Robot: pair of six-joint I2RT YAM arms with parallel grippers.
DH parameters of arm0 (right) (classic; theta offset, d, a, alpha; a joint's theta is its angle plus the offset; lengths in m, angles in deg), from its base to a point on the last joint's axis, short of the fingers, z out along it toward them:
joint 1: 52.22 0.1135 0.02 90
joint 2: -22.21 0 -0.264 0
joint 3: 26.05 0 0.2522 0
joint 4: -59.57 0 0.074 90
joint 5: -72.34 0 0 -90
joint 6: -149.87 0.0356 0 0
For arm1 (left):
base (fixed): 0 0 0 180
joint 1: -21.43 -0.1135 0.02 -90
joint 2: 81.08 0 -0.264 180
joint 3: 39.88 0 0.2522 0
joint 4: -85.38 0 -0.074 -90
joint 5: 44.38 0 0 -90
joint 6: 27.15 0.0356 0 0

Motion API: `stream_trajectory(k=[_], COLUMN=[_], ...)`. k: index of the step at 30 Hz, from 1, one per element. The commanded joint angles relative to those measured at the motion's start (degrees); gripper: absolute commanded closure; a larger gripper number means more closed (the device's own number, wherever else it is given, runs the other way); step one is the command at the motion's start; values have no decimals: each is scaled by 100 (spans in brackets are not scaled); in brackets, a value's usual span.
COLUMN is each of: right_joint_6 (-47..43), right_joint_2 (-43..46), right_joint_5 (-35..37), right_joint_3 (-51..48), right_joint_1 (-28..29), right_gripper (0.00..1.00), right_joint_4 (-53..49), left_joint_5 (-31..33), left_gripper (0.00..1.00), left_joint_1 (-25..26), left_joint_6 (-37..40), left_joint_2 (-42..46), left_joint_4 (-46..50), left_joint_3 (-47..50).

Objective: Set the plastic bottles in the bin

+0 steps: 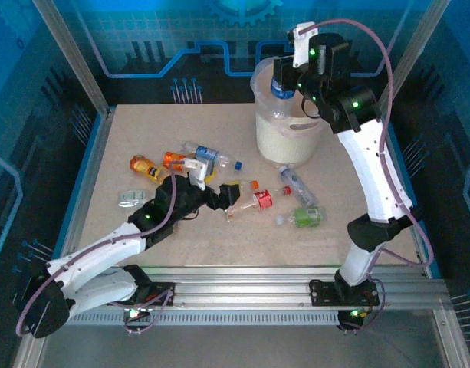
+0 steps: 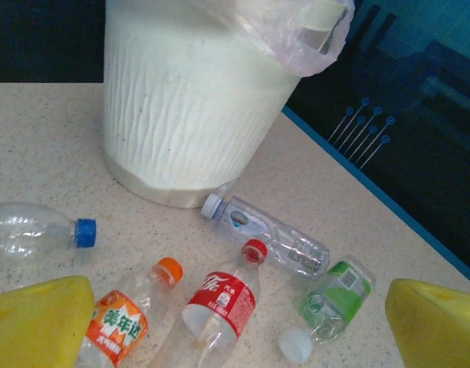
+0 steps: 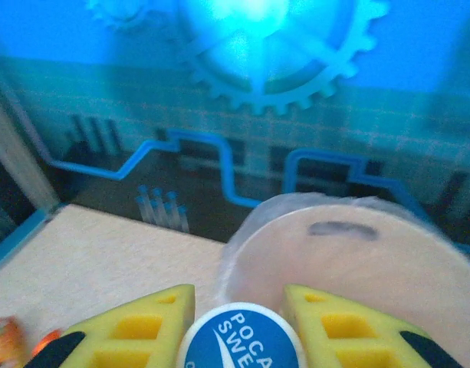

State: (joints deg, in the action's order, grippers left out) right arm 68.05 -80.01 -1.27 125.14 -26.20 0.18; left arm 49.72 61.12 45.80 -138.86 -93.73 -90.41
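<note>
The right gripper brings the blue-labelled bottle down into the bin's opening next, to release the bottle there.
My right gripper (image 1: pixel 284 77) is high over the bin (image 1: pixel 284 142), shut on a bottle with a blue label (image 1: pixel 281 86). The right wrist view has its yellow fingers (image 3: pixel 135 326) clamped on both sides of that bottle's blue-and-white cap (image 3: pixel 241 345), above the bin's rim (image 3: pixel 350 257). My left gripper (image 1: pixel 228 193) hangs open and low over the table. Between its yellow fingers (image 2: pixel 35 322) lie a red-labelled bottle (image 2: pixel 219 303), an orange-labelled one (image 2: pixel 116 326) and a crushed green-labelled one (image 2: pixel 334 299), none of them touched. The bin (image 2: pixel 188 100) stands beyond them.
A clear white-capped bottle (image 2: pixel 269 234) lies at the bin's foot and a blue-capped one (image 2: pixel 35 230) to the left. Two orange bottles (image 1: pixel 145 165), a blue-labelled bottle (image 1: pixel 208 153) and a crushed clear one (image 1: pixel 131 199) lie at the left. Blue walls enclose the table.
</note>
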Motion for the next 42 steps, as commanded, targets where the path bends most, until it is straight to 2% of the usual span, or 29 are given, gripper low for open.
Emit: stream_trajectory(k=[1,6,11,23,30,42], right_joint_6=[-290,-222,-210,25,644,1203], right_joint_2=[-415,-1188,-1754,-2540,-2764,-2988], right_joint_5=[788,829,739,151,-761,-1617], right_joint_3=[533,1374,1732,1703,1342,911], right_joint_1=[-277,-565,-692,-763,-978,-1350], right_gripper=[100,100,98,97,95,88], right_joint_4=[3,-33,-53,-289,-350,-494], left_joint_5=[205,280,333,308,293,311], left_gripper=[1,1,1,1,1,1], left_joint_1=[-30,-31,-35,-31,-31,-26], left_joint_6=[-167,-221,-211,-304,-382,-395], left_joint_2=[142,101,44,-41,-71,-117], left_joint_4=[168,226,254,323,294,310], left_joint_3=[83,66,21,12,26,-5])
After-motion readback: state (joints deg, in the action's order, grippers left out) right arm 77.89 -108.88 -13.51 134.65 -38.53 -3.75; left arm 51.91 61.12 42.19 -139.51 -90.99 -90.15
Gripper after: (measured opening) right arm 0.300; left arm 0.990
